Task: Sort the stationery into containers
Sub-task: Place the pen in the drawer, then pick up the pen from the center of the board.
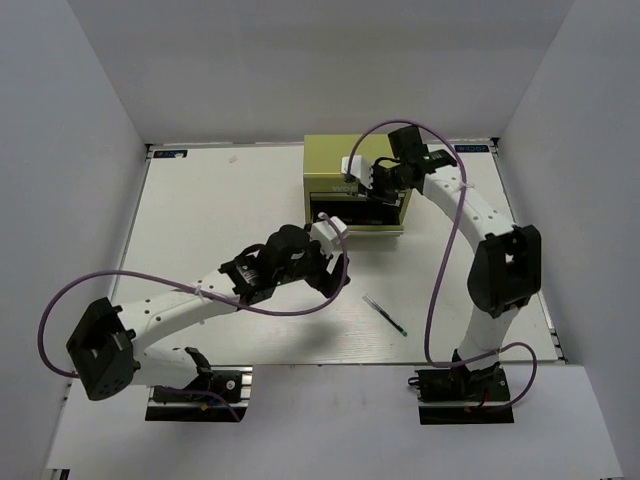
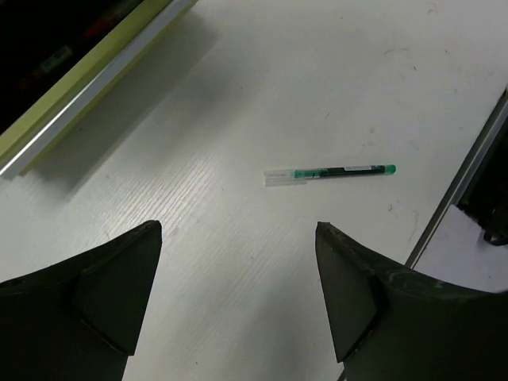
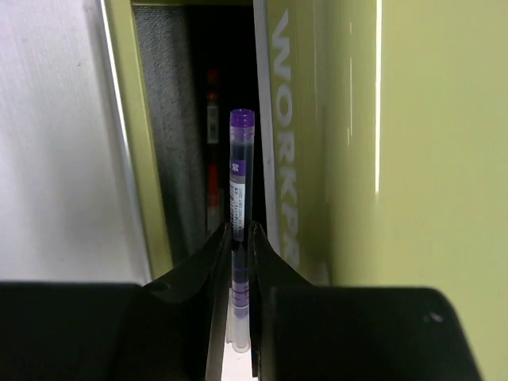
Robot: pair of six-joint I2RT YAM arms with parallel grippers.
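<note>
My left gripper moves to the right in the top view next, turning and lowering onto the green pen's middle, since the pen lies crosswise to its fingers.
The yellow-green tool chest (image 1: 345,160) stands at the back of the table with a drawer (image 1: 352,214) pulled out toward me. My right gripper (image 3: 240,232) (image 1: 354,182) hovers over that drawer, shut on a purple pen (image 3: 240,171) that points along the drawer opening beside the WORKPRO lettering (image 3: 286,135). A red pen (image 3: 212,103) lies inside the drawer. My left gripper (image 2: 238,238) (image 1: 332,236) is open and holds nothing, just in front of the drawer's front edge (image 2: 79,87). A dark green pen (image 2: 329,172) (image 1: 385,315) lies flat on the table beyond the left fingers.
The white table (image 1: 220,210) is walled in by white panels at the back and both sides. A metal rail (image 2: 476,159) marks the table edge just past the green pen. The right arm's purple cable (image 1: 440,270) loops above the table on the right.
</note>
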